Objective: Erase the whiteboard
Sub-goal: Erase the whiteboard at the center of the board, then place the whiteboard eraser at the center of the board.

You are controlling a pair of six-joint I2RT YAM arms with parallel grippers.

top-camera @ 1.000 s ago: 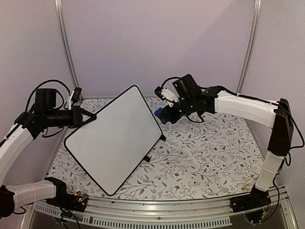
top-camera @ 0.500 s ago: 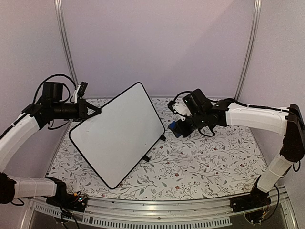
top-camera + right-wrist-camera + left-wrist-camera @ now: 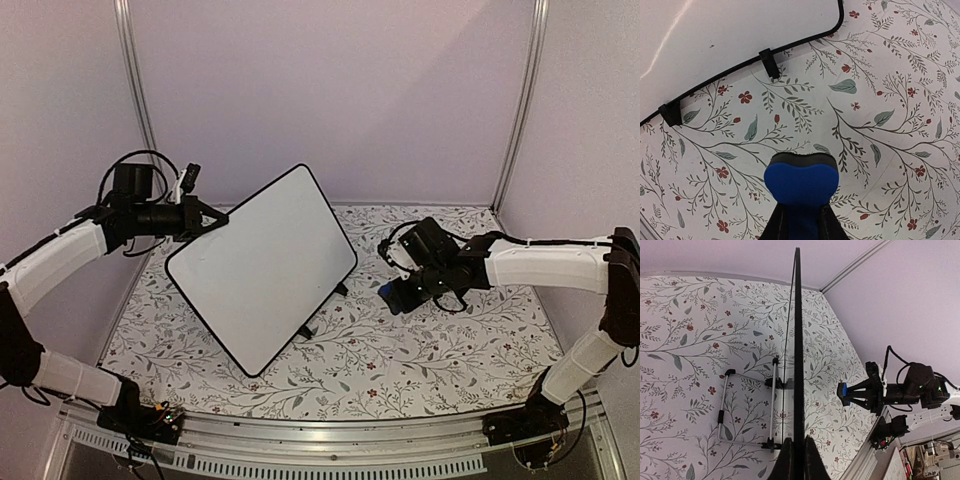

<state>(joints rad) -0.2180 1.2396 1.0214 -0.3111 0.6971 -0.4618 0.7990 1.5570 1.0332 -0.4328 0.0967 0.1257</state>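
My right gripper will next lower the blue eraser to the open floral cloth (image 3: 801,144) beside the whiteboard's feet and let go of it.
The whiteboard (image 3: 265,265) is blank white with a thin black rim. It stands tilted, its two black feet (image 3: 340,290) low near the table. My left gripper (image 3: 215,222) is shut on its upper left rim. In the left wrist view the whiteboard (image 3: 798,340) shows edge-on, pinched by the left gripper (image 3: 798,455). My right gripper (image 3: 392,293) hovers to the right of the board, apart from it, shut on a blue eraser (image 3: 388,292). The right wrist view shows the eraser (image 3: 801,182) in the right gripper (image 3: 801,215), with the whiteboard's lower corner (image 3: 730,35) beyond.
The table wears a floral cloth (image 3: 430,350). A thin wire stand frame (image 3: 723,402) shows beside the board's back. Plain walls and two metal posts (image 3: 520,100) close in the space. A metal rail (image 3: 330,445) runs along the near edge.
My left gripper has carried the board's held rim toward the far side and rightward, at nearly the same height. My right gripper has moved right and down with the eraser, away from the board.
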